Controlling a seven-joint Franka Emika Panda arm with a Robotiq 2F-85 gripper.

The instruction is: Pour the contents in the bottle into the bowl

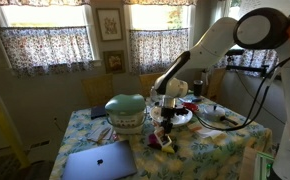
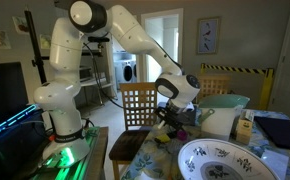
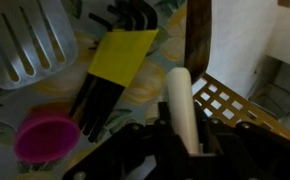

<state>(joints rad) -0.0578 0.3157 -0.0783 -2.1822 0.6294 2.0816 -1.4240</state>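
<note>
The robot's gripper will next carry the still-raised bottle outward, lower it onto the tabletop (image 1: 148, 140) (image 3: 88, 153) beside the pink cup and let go of it, since that spot is below and outward.
In the wrist view my gripper (image 3: 182, 138) is shut on the bottle (image 3: 179, 100), a small white tube that stands up between the jaws; its cap is hidden. In an exterior view the gripper (image 2: 171, 118) hangs low over the table, just behind the far left rim of the bowl (image 2: 225, 162), a wide, shallow white dish with a dark patterned rim. In an exterior view the gripper (image 1: 168, 110) sits to the right of the pale-green domed bowl. The bottle is small, but its white tip can be made out between the jaws in exterior view 2.
Below the gripper lie a pink cup (image 3: 45, 135), a yellow holder with black tools (image 3: 120, 55) and a white spatula (image 3: 30, 45). A wooden chair (image 2: 138, 105) stands at the table edge. A pale-green domed bowl (image 1: 125, 112) and a laptop (image 1: 100, 160) are nearby.
</note>
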